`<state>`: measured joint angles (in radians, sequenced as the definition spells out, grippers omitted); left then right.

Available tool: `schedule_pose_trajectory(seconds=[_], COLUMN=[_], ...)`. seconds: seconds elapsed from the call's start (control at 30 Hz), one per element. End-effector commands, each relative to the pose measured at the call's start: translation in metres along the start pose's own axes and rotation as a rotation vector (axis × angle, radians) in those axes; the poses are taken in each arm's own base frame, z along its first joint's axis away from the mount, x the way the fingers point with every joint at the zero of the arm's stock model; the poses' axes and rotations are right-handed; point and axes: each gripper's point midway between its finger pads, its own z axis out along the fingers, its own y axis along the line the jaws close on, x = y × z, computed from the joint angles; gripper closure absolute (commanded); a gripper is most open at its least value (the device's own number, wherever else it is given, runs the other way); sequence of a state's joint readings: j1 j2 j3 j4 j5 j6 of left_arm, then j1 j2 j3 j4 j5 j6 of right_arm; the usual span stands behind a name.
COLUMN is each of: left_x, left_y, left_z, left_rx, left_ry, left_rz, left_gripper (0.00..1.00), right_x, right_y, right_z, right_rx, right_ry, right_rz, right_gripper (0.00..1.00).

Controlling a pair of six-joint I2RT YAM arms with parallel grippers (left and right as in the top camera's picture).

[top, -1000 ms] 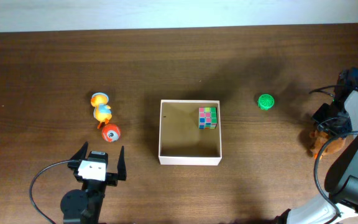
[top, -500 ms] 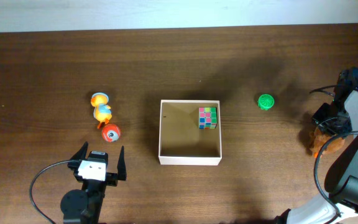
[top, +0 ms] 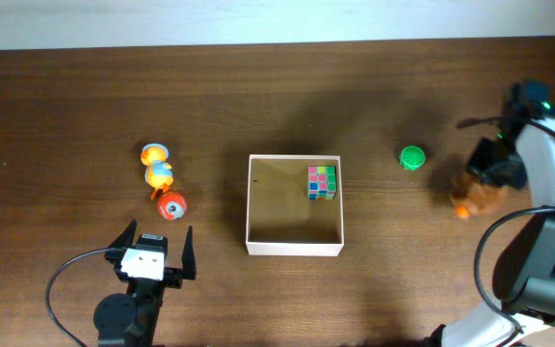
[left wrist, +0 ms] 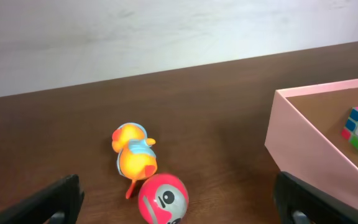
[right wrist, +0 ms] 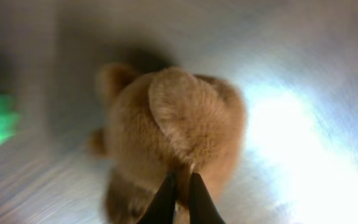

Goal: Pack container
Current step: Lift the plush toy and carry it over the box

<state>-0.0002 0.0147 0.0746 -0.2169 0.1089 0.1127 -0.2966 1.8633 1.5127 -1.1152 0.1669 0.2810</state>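
My right gripper lifts the plush toy [top: 477, 196] next, then carries it past the green ball over the open part of the container's bottom beside the cube.
The container [top: 253, 212] is a square white-walled box with a tan inside at the table's middle; its wall also shows in the left wrist view [left wrist: 303, 149]. A multicoloured cube [top: 322, 181] lies in its far right corner. My right gripper [top: 485, 183] is shut on a brown plush toy [top: 477, 196], seen close up in the right wrist view [right wrist: 179, 124], held at the right, beyond a green ball [top: 411, 157]. My left gripper [top: 152, 253] is open and empty near the front edge, in front of a red ball [left wrist: 163, 198] and an orange duck [left wrist: 132, 152].
The orange duck [top: 158, 170] and the red ball [top: 171, 205] lie left of the container. The green ball lies between the container and the right arm. A cable loops beside each arm's base.
My right gripper has moved left and toward the back with the brown plush toy in it, nearer the green ball. The left arm has not moved.
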Motion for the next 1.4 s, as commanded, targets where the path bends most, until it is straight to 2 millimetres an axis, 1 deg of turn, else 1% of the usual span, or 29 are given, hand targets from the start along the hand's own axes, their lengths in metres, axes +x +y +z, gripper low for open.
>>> schedule_pose_trajectory(seconds=[0.0, 0.07, 0.1, 0.17, 0.33, 0.43, 0.5, 0.67, 0.77, 0.8, 0.97, 1.1, 1.13, 1.2, 1.23, 1.37], left_x=[0.001, 0.001, 0.001, 0.001, 0.001, 0.001, 0.001, 0.001, 0.001, 0.001, 0.001, 0.001, 0.001, 0.001, 0.001, 0.001], left_y=[0.000, 0.000, 0.000, 0.000, 0.000, 0.000, 0.000, 0.000, 0.000, 0.000, 0.000, 0.000, 0.000, 0.000, 0.000, 0.000], left_z=[0.000, 0.000, 0.000, 0.000, 0.000, 0.000, 0.000, 0.000, 0.000, 0.000, 0.000, 0.000, 0.000, 0.000, 0.000, 0.000], left_rx=[0.002, 0.002, 0.002, 0.002, 0.002, 0.002, 0.002, 0.002, 0.002, 0.002, 0.002, 0.002, 0.002, 0.002, 0.002, 0.002], left_ry=[-0.005, -0.005, -0.005, -0.005, -0.005, -0.005, -0.005, -0.005, -0.005, -0.005, -0.005, -0.005, -0.005, -0.005, -0.005, -0.005], left_rz=[0.016, 0.016, 0.016, 0.016, 0.016, 0.016, 0.016, 0.016, 0.016, 0.016, 0.016, 0.016, 0.016, 0.016, 0.016, 0.016], left_gripper=[0.01, 0.01, 0.01, 0.01, 0.01, 0.01, 0.01, 0.01, 0.01, 0.01, 0.01, 0.01, 0.01, 0.01, 0.01, 0.01], right_x=[-0.013, -0.015, -0.016, -0.019, -0.022, -0.014, -0.001, 0.041, 0.071, 0.084, 0.118, 0.133, 0.139, 0.146, 0.155, 0.175], right_y=[0.039, 0.059, 0.064, 0.079, 0.107, 0.126, 0.143, 0.186, 0.215, 0.227, 0.252, 0.263, 0.269, 0.276, 0.284, 0.303], right_z=[-0.040, -0.060, -0.066, -0.086, -0.132, -0.158, -0.170, -0.182, -0.190, -0.194, -0.203, -0.206, -0.206, -0.205, -0.203, -0.198], right_rx=[-0.061, -0.080, -0.086, -0.108, -0.157, -0.194, -0.222, -0.261, -0.291, -0.307, -0.338, -0.362, -0.373, -0.383, -0.392, -0.401], right_ry=[-0.099, -0.138, -0.151, -0.192, -0.278, -0.312, -0.318, -0.302, -0.307, -0.309, -0.309, -0.302, -0.301, -0.298, -0.295, -0.289], right_rz=[-0.153, -0.215, -0.227, -0.256, -0.315, -0.380, -0.428, -0.570, -0.651, -0.677, -0.712, -0.689, -0.686, -0.695, -0.706, -0.756], right_gripper=[0.96, 0.96, 0.96, 0.96, 0.96, 0.96, 0.96, 0.96, 0.96, 0.96, 0.96, 0.96, 0.96, 0.96, 0.96, 0.96])
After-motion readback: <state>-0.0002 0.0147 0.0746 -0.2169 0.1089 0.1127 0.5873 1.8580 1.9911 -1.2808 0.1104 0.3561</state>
